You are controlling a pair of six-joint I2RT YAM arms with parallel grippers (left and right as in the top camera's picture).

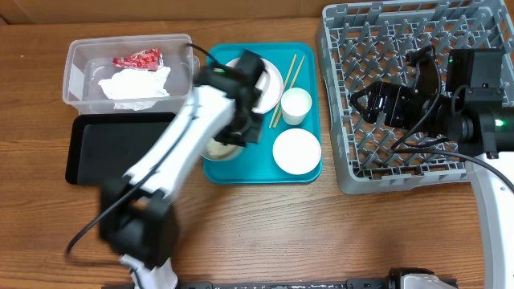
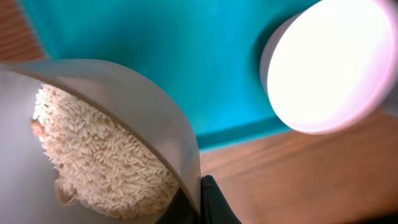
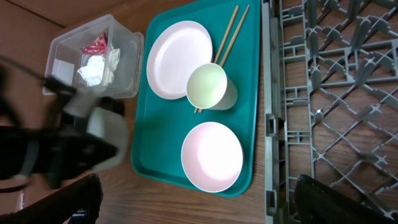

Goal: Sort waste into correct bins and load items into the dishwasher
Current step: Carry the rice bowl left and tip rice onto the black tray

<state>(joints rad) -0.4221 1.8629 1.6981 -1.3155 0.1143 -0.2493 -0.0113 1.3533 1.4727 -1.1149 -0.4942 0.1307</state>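
My left gripper should carry the bowl over the black tray, tip it, and return to the teal tray's near side, then release it, since the bowl holds rice (image 1: 220,149).
My left gripper (image 1: 234,128) is shut on the rim of a white bowl holding rice (image 1: 220,149) at the front left of the teal tray (image 1: 309,170). The left wrist view shows the fingers (image 2: 200,202) pinching the bowl wall (image 2: 134,106), with rice grains (image 2: 99,158) inside. The empty bowl (image 1: 296,151), cup (image 1: 295,105), chopsticks (image 1: 285,80) and plate (image 1: 273,76) lie on the tray. The clear tub (image 1: 80,60) holds the red wrapper (image 1: 136,59) and napkin (image 1: 132,84). My right gripper (image 1: 365,104) is open and empty over the grey rack (image 1: 401,48).
The black tray (image 1: 112,148) lies in front of the tub, left of the teal tray. In the right wrist view the rack (image 3: 336,93) is right of the teal tray (image 3: 152,155). My left arm crosses the table's front left.
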